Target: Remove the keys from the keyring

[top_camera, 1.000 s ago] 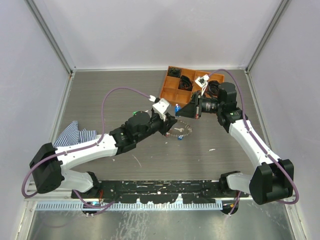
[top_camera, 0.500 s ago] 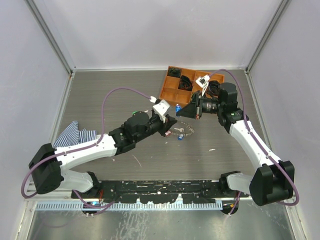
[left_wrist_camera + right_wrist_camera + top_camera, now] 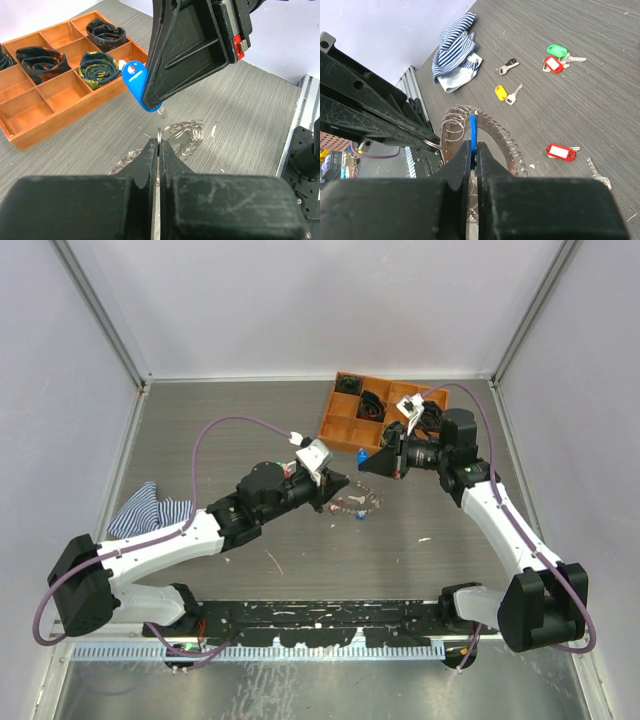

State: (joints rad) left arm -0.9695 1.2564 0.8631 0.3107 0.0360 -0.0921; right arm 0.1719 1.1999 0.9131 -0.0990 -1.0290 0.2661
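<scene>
My right gripper carries the key with the blue tag down and back next, to lay it beside the lone red tag, since loose keys already lie there.
The keyring [image 3: 362, 504], a grey toothed metal loop, hangs just above the table between my arms. It also shows in the left wrist view [image 3: 186, 134] and the right wrist view [image 3: 507, 142]. My left gripper [image 3: 340, 484] is shut on one small link at the keyring's rim [image 3: 159, 133]. My right gripper [image 3: 366, 462] is shut on the blue tag of a key [image 3: 472, 131]; the tag shows partly in the left wrist view [image 3: 135, 91]. Loose keys lie on the table: green tag [image 3: 556, 50], red tags [image 3: 553, 64] [image 3: 561, 151], yellow tag [image 3: 500, 92].
An orange compartment tray [image 3: 372, 410] with black coiled bundles stands at the back right, just behind the right gripper. A striped blue-white cloth [image 3: 150, 510] lies at the left beside the left arm. A black-headed key [image 3: 508, 66] lies near the loose keys.
The left arm has shifted a little to the left, still pinching the ring. The right gripper has drawn slightly back with the blue tag. The keyring moved a little with them.
</scene>
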